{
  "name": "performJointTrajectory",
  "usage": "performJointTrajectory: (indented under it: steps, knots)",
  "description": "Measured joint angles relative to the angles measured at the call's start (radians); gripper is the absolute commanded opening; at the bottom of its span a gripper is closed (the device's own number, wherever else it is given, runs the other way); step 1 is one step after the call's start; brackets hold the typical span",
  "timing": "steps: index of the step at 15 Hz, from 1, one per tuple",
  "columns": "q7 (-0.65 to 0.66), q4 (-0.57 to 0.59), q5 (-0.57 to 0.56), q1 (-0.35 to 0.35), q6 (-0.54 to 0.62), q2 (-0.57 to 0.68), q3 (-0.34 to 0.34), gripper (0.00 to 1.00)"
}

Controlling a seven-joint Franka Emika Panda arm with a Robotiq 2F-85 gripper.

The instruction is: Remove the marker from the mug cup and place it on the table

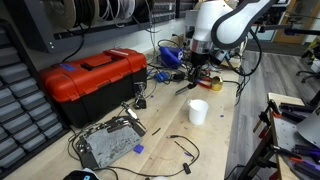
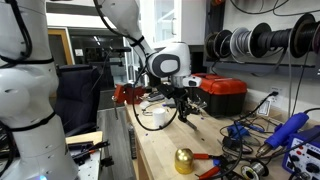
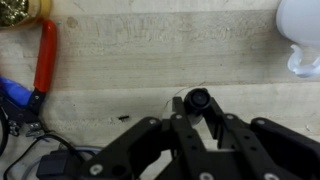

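The black marker needs to go onto the table [image 1: 181, 108] beside the cup, so my gripper will first bring it down to the wood and then open.
My gripper [image 1: 197, 72] is shut on the black marker [image 1: 187, 87], which hangs slanted below it above the wooden table [image 1: 165, 125]. In the wrist view the marker [image 3: 197, 100] shows end-on between the fingertips [image 3: 197, 110], over bare wood. The white mug cup [image 1: 198, 112] stands on the table a little in front of and below the gripper. It also shows at the wrist view's top right corner [image 3: 303, 40] and in an exterior view [image 2: 158, 117]. The marker is clear of the cup. The gripper also shows in an exterior view [image 2: 183, 98].
A red toolbox [image 1: 90, 75] stands at the table's back; it also shows in an exterior view [image 2: 222, 92]. A grey metal unit [image 1: 108, 143] with cables lies near the front. Red-handled pliers [image 3: 45, 55] lie near a gold object [image 2: 184, 160]. Blue tools [image 1: 170, 55] lie behind the gripper.
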Motion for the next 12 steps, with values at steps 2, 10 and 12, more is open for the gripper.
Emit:
performJointTrajectory:
  steps: [2, 10, 12]
  knots:
    - [-0.011, -0.002, 0.001, -0.004, 0.028, 0.019, -0.001, 0.06]
    - [-0.056, -0.049, 0.056, -0.005, 0.065, 0.039, 0.001, 0.69]
    - [-0.059, -0.052, 0.061, -0.005, 0.065, 0.038, 0.003, 0.81]
